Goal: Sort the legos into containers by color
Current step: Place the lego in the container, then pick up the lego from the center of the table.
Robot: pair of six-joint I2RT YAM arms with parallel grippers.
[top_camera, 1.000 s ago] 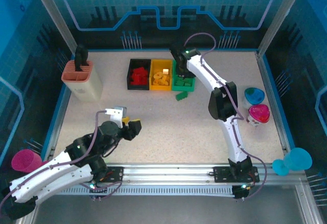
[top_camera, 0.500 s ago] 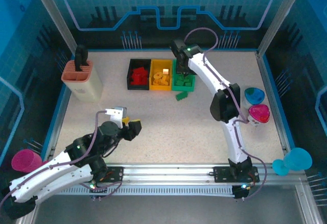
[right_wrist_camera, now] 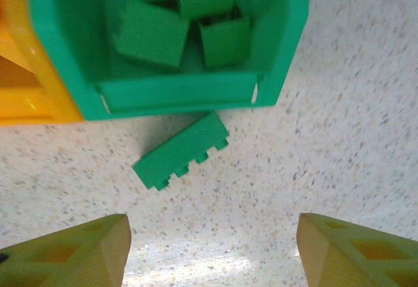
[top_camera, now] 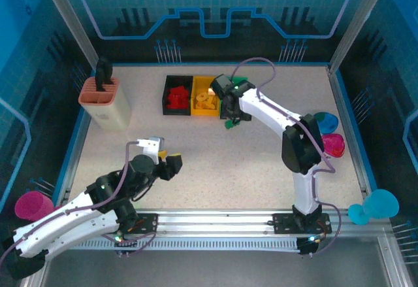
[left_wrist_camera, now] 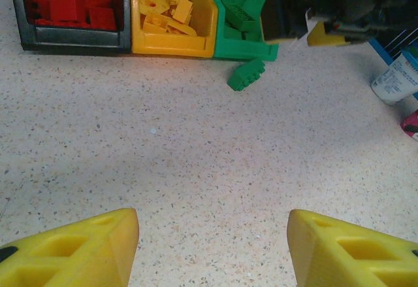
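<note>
My right gripper lowers over the green lego and turns to close on it next, since the lego lies slanted just in front of the green bin (right_wrist_camera: 176, 94).
Three containers stand in a row at the back: a black bin (left_wrist_camera: 72, 38) with red legos (left_wrist_camera: 65, 2), a yellow bin (left_wrist_camera: 173, 44) with yellow legos (left_wrist_camera: 171, 12), and a green bin (right_wrist_camera: 176, 94) with green legos (right_wrist_camera: 153, 38). One green lego (right_wrist_camera: 181, 151) lies on the table just in front of the green bin, also seen as the green lego (top_camera: 229, 124). My right gripper (right_wrist_camera: 212, 235) hovers open above that lego, nothing between its fingers. My left gripper (left_wrist_camera: 212, 235) is open and empty over bare table near the front left (top_camera: 171, 165).
A salmon slotted holder (top_camera: 104, 101) stands at the back left. A blue bowl (top_camera: 324, 118) and a pink cup (top_camera: 333, 144) sit at the right, behind the right arm. Off the table's front corners are a pink cup (top_camera: 32, 205) and a blue cup (top_camera: 375, 205).
My right gripper has opened and swung from over the green bin toward the near side, now above the loose green lego. The left arm has stayed put.
</note>
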